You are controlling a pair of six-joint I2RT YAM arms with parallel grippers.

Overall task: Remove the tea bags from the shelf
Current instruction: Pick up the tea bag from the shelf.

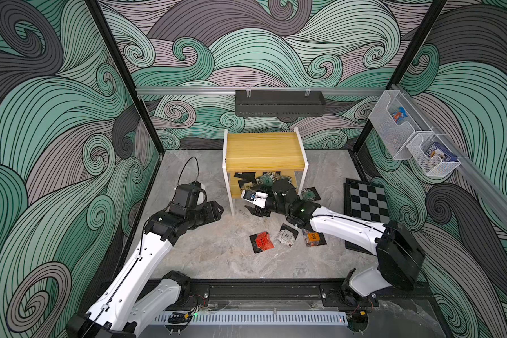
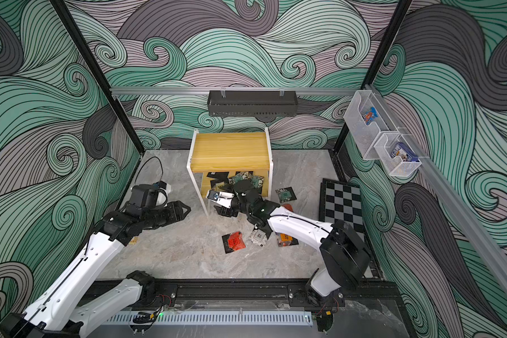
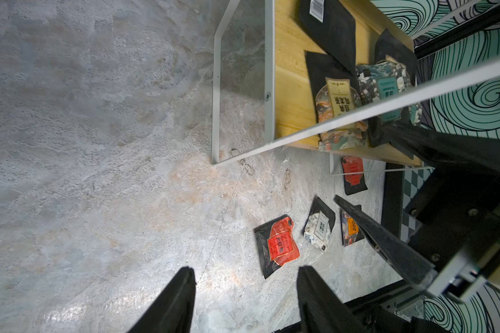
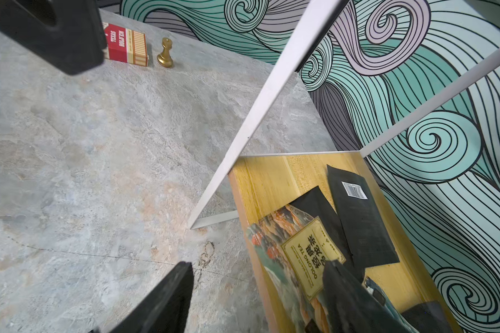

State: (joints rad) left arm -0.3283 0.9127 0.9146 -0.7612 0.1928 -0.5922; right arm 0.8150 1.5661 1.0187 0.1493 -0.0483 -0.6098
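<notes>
The gold-labelled tea bag's near edge (image 4: 273, 267) lies just outward of my right gripper and reaches the front of the board. My right gripper should move gently outward, put its fingers on both sides of that edge and close.
The shelf (image 1: 264, 149) has yellow boards and white legs and stands at the back middle. Several tea bags lie on its lower board, among them a gold-label one (image 4: 300, 253) and black-backed ones (image 4: 358, 219). My right gripper (image 4: 257, 276) is open at the lower board's front-left corner. One finger rests over the gold-label sachet and the other hangs over the table beside the board. On the table lie two red sachets (image 1: 262, 241), a white one (image 1: 287, 235), an orange one (image 1: 313, 238) and a teal one (image 1: 309, 193). Left of the shelf, my left gripper (image 3: 247, 276) is open and holds nothing.
A chessboard (image 1: 366, 202) lies at the right wall. A dark grey tray (image 1: 278, 102) hangs on the back wall, and clear bins (image 1: 398, 123) hang on the right wall. A red-and-cream box (image 4: 126, 46) and a gold chess piece (image 4: 165, 53) stand near the left wall.
</notes>
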